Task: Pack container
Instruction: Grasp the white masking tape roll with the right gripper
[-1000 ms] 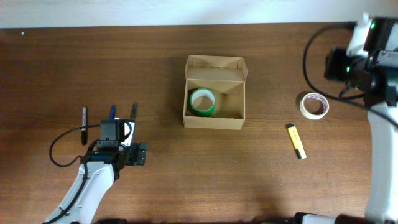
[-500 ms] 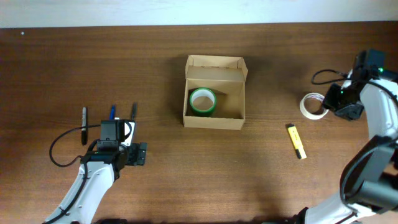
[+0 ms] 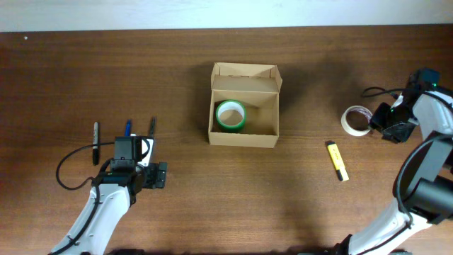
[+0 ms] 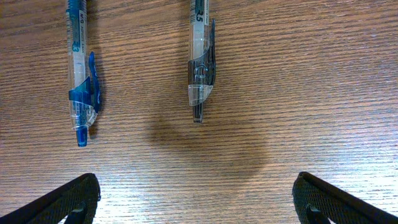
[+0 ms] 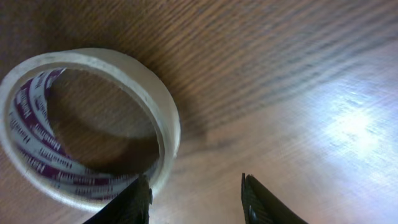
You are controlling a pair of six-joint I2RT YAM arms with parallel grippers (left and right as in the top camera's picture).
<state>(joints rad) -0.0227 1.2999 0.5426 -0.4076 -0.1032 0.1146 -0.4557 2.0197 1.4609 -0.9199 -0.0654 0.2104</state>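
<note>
The clear tape roll's rim is beside one of my open fingers, so my right gripper should next go down and shift toward the clear tape roll, to bring the roll's side between my fingers.
The tan cardboard container [image 3: 244, 134] stands open at the table's middle, flap lid back, with a green tape roll [image 3: 230, 115] inside at its left. A clear tape roll [image 3: 355, 120] with a purple-lettered core lies at the right; it also shows in the right wrist view [image 5: 93, 124]. My right gripper [image 3: 389, 127] is open just right of that roll, its left finger beside the roll's rim [image 5: 196, 202]. My left gripper [image 3: 150, 175] is open and empty near the front left, below a blue pen [image 4: 78, 68] and a black pen [image 4: 200, 56].
A yellow highlighter [image 3: 337, 161] lies right of the container toward the front. A black marker [image 3: 96, 141], a blue pen [image 3: 128, 128] and a black pen [image 3: 151, 126] lie side by side at the left. The right arm's cable [image 3: 375, 91] loops at the far right edge.
My right arm has come down from the far right corner to the clear tape roll and settled just to its right. The left arm has not moved.
</note>
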